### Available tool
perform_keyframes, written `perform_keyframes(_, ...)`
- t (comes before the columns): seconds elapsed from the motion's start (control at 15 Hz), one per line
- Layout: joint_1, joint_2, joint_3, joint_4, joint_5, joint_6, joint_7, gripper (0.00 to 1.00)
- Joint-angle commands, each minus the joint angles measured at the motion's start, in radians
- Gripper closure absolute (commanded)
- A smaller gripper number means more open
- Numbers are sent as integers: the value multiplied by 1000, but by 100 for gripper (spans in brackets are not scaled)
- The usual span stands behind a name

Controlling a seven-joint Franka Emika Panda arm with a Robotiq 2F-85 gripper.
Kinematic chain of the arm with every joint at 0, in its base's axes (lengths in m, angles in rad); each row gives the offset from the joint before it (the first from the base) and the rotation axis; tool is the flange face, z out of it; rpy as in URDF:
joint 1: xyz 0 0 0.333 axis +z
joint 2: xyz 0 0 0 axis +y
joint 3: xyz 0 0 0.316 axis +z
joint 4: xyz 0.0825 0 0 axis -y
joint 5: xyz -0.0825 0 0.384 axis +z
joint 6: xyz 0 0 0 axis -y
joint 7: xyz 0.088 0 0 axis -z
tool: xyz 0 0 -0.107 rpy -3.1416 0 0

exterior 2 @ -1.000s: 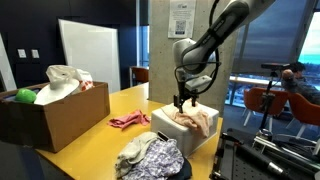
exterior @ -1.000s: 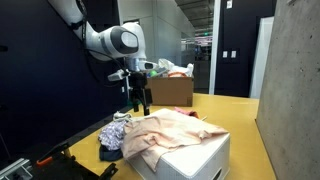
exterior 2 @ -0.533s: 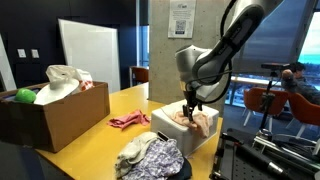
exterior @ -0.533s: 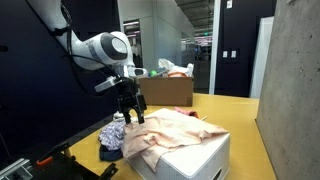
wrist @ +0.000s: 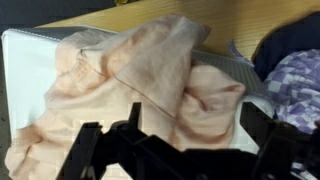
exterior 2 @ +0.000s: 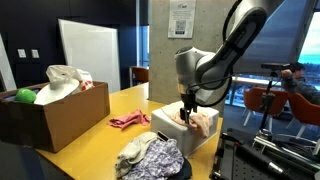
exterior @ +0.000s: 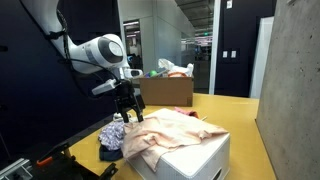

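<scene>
My gripper's open fingers are already on either side of the raised fold of the peach-pink cloth. I should lower my gripper to that fold and close on it.
A peach-pink cloth (exterior: 170, 130) lies crumpled on top of a white box (exterior: 195, 160); it also shows in the other exterior view (exterior 2: 198, 121) and fills the wrist view (wrist: 140, 80). My gripper (exterior: 129, 116) hangs open just above the cloth's near edge, fingers pointing down (exterior 2: 186, 115). In the wrist view the two dark fingers (wrist: 190, 135) stand apart on either side of a raised fold of the cloth. Nothing is held between them.
A pile of patterned purple-and-white clothes (exterior 2: 150, 158) lies beside the white box, also visible in the wrist view (wrist: 295, 75). A pink cloth (exterior 2: 128, 120) lies on the yellow table (exterior 2: 90, 130). A cardboard box (exterior 2: 50, 110) holds a white plastic bag and a green ball (exterior 2: 25, 96).
My arm has swung along the box and lowered. The gripper has dropped from above the cloth to just over its edge. The cloth has not moved.
</scene>
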Motion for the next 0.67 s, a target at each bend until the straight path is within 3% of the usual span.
perform_keyframes(0.0,-2,18,5,4,-9,15,-15,0)
perform_keyframes(0.2,-4,28,-2,-1,-12,19,-14,0)
perform_keyframes(0.27,-2,34,-4,0,-16,21,-10,25)
perform_keyframes(0.33,0,37,-5,0,-17,22,-9,28)
perform_keyframes(0.6,3,42,-8,-3,-20,26,-4,58)
